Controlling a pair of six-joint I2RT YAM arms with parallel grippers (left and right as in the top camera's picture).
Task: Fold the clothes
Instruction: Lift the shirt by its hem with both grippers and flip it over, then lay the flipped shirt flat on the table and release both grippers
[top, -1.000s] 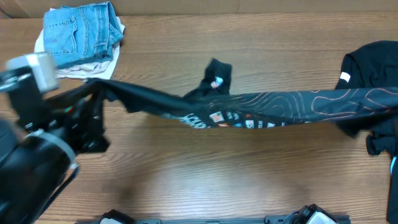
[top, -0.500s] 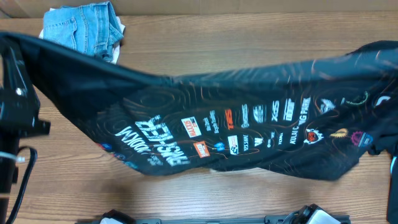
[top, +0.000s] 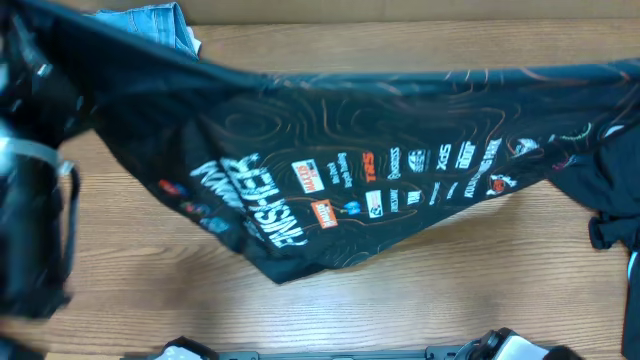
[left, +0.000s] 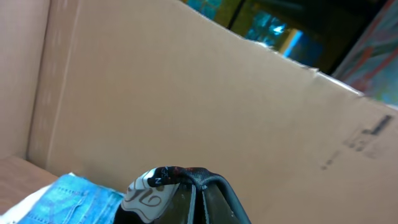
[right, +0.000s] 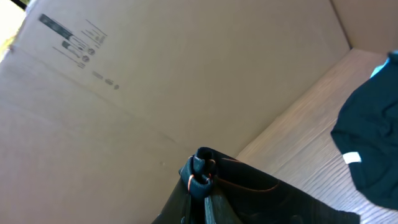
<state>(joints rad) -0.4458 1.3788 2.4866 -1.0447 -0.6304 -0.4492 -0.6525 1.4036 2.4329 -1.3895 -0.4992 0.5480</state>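
Observation:
The tabletop (top: 285, 46) beside the jeans is below my left gripper to the right in the overhead view, so I need to go down there and release the jersey edge.
The black jersey (top: 340, 140), with fine orange contour lines and a row of white and red logos, hangs stretched across the overhead view, held up above the table by both ends. My left gripper (left: 199, 183) is shut on one bunched edge of the jersey (left: 186, 176). My right gripper (right: 205, 186) is shut on the other bunched edge (right: 200, 167). The left arm (top: 30, 200) shows dark and blurred at the left edge of the overhead view. The right gripper itself is out of frame there.
Folded blue jeans (top: 150, 20) lie on a white cloth at the back left, also in the left wrist view (left: 68, 199). Another black garment (top: 615, 190) lies at the right, seen in the right wrist view (right: 370, 149). A cardboard wall (left: 186, 93) stands behind the table.
The jersey went from a thin twisted strip to a wide spread sheet, and its upper edge has risen toward the back. The left arm moved up and left.

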